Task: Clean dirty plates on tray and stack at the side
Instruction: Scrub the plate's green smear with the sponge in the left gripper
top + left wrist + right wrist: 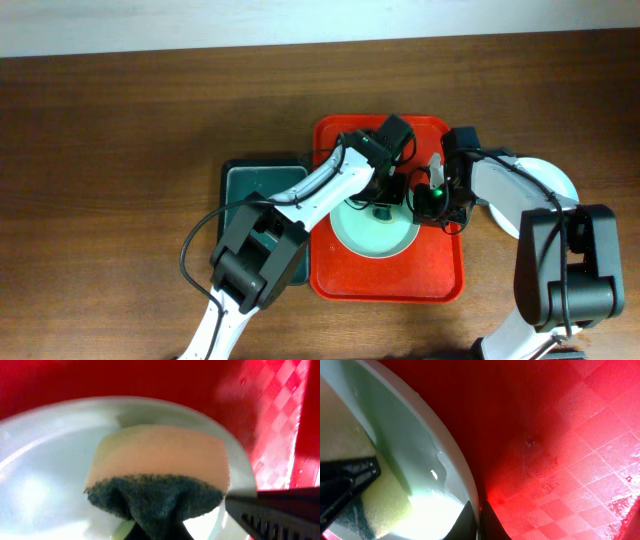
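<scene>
I will move my left gripper off the plate to the left in the overhead view and let go of the sponge (385, 505) on the bare bottom of the dark green tray.
A pale mint plate (368, 238) lies on the red tray (440, 282). My left gripper (386, 205) is shut on a yellow sponge with a dark green scouring side (160, 465) and presses it onto the plate (35, 485), near its middle. My right gripper (428, 200) is shut on the plate's right rim; in the right wrist view its two dark fingers (479, 521) pinch the rim of the plate (405, 430), with the sponge (385, 505) at the left. Wet patches shine on the plate. The tray's checkered floor (580, 435) lies to the right.
A white plate (556, 180) lies on the wooden table right of the tray, partly under my right arm. A dark green tray (250, 185) sits against the red tray's left side, partly covered by my left arm. The red tray wall (150, 380) rises behind the plate.
</scene>
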{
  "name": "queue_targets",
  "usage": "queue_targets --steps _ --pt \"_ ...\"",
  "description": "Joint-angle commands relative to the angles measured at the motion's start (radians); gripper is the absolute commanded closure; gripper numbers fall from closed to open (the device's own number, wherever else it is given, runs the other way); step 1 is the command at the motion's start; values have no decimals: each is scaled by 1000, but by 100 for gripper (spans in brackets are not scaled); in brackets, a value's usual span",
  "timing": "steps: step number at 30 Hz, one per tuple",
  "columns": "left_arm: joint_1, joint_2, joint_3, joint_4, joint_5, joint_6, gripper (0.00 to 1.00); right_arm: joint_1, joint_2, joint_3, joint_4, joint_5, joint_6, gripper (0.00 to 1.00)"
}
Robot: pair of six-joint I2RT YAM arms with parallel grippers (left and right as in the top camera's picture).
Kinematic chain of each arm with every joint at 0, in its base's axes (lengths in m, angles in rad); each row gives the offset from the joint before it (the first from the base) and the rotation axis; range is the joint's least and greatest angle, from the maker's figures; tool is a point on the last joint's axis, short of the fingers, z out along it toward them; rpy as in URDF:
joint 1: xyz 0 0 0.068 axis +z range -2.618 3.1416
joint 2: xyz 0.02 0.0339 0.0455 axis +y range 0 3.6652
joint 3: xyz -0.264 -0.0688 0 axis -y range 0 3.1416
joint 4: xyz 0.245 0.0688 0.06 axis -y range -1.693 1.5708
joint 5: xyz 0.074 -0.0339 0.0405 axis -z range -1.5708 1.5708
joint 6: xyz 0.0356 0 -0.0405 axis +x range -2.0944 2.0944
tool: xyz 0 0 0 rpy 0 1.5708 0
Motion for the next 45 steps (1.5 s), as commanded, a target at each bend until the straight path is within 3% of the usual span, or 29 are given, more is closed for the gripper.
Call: queue_targets --steps 1,5,13,15,19,29,36,40,45 --pt "-31 18 -54 -64 97 17 100 2 21 -32 -3 73 -10 96" --pt "-26 18 -98 -163 25 17 100 2 21 -31 -6 73 -16 96" --pt "55 14 -27 -309 -397 -36 100 2 21 -31 -10 73 -16 96" --pt "75 14 -24 -309 -437 -36 100 2 20 -31 -10 73 -16 96" --pt "84 14 -24 -280 -427 -35 100 2 21 -31 -10 73 -16 96" --pt "-9 23 -25 -2 -25 -35 100 2 21 -31 -10 73 -16 96" --pt "-51 25 -25 -2 164 10 100 2 20 -31 -11 73 -16 96" --pt "-37 24 -25 -82 138 14 100 2 21 -31 -10 73 -16 95" --pt "19 23 -24 -222 -68 13 100 2 20 -31 -11 73 -16 96"
